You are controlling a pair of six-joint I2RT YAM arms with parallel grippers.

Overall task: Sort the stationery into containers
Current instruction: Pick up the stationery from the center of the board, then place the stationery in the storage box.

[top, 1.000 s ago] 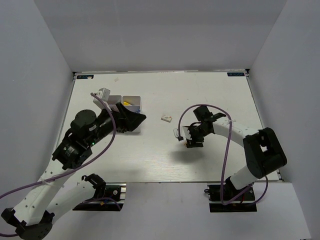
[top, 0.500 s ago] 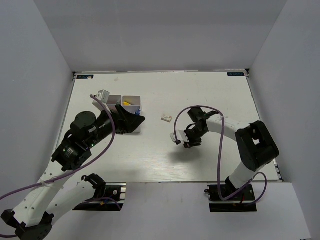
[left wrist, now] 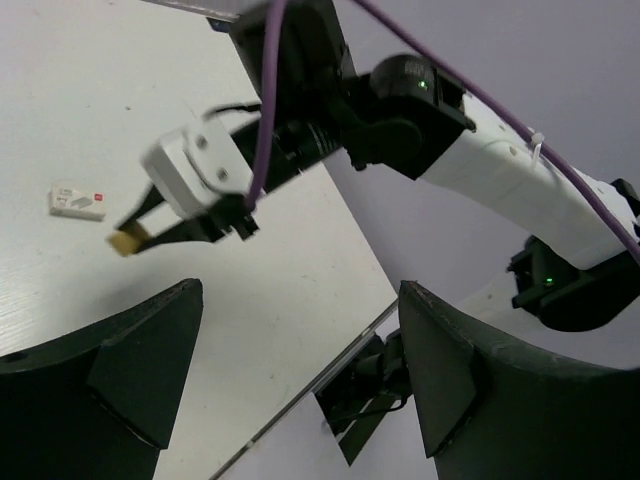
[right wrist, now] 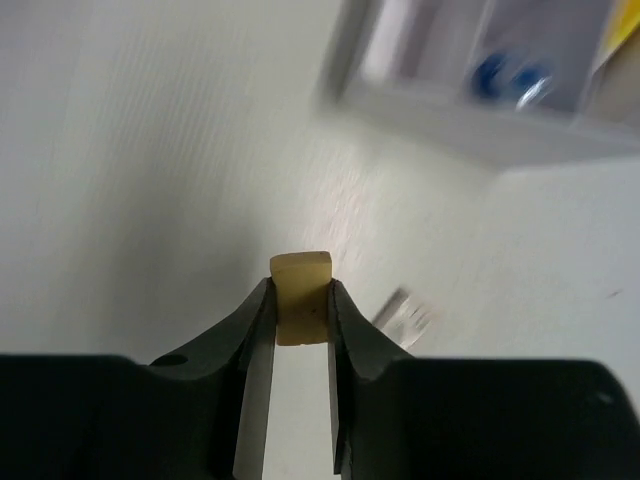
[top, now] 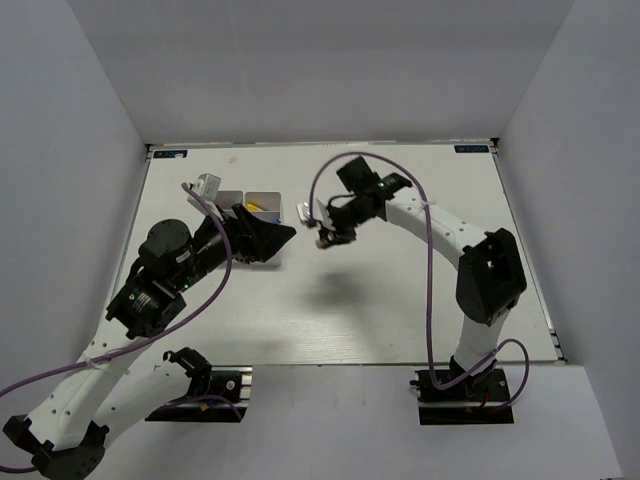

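Observation:
My right gripper needs to sweep over the white organizer box's near part and release the tan eraser (right wrist: 301, 297), as the box lies to its left in the top view.
My right gripper (top: 325, 237) is shut on a tan eraser (right wrist: 301, 297) and holds it above the table, just right of the white organizer box (top: 262, 201). From the left wrist view the same eraser (left wrist: 125, 243) shows at the tips of that gripper. A white eraser (left wrist: 77, 201) lies on the table near it, and is blurred in the right wrist view (right wrist: 404, 314). The box's compartments hold a blue-capped item (right wrist: 508, 74) and something yellow (top: 256, 208). My left gripper (top: 274, 240) is open and empty, hovering over the near side of the box and hiding part of it.
White walls stand round the table on the left, back and right. My left arm (top: 170, 265) lies across the near-left area. The right arm's purple cable (top: 430, 260) loops over the middle right.
My right gripper has swung left and away from the near centre, carrying the tan eraser up to the organizer box. The left arm has barely moved.

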